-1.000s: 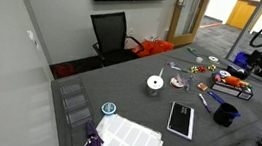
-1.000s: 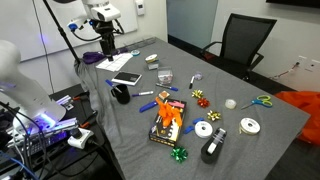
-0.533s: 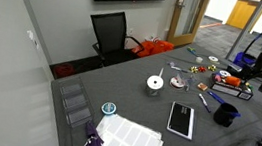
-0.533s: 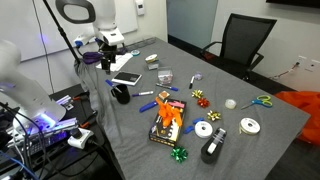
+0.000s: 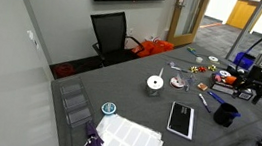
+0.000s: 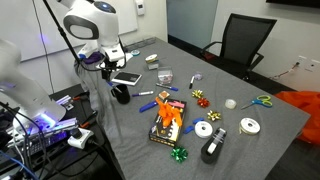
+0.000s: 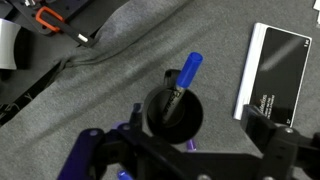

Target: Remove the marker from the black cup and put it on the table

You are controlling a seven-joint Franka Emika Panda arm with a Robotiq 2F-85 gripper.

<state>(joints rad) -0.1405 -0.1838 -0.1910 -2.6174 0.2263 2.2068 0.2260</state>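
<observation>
The open gripper moves down toward the black cup [image 7: 170,118] next, its fingers straddling the marker's blue cap end [image 7: 189,69], because that end sticks out over the cup's rim.
The black cup [image 7: 170,118] stands upright on the dark grey table [image 7: 95,95], and it shows in both exterior views [image 5: 225,114] [image 6: 122,94]. A marker [image 7: 184,80] with a blue cap leans in the cup, cap end up and out over the rim. In the wrist view my gripper [image 7: 200,124] is open and above the cup, with one finger left of the cup and the other to its right. It holds nothing. In the exterior views the gripper [image 5: 259,91] [image 6: 112,70] hangs just above the cup near the table's edge.
A flat black object with white edges [image 7: 275,70] [image 5: 181,118] [image 6: 127,79] lies right beside the cup. More markers [image 6: 146,94], an orange-and-black box [image 6: 167,120], white tape rolls [image 6: 204,129], bows and scissors [image 6: 262,100] are strewn about. A white sheet [image 5: 128,138] lies at one end.
The arm has swung over and come down towards the black cup. The cup, the marker and the other objects have not moved.
</observation>
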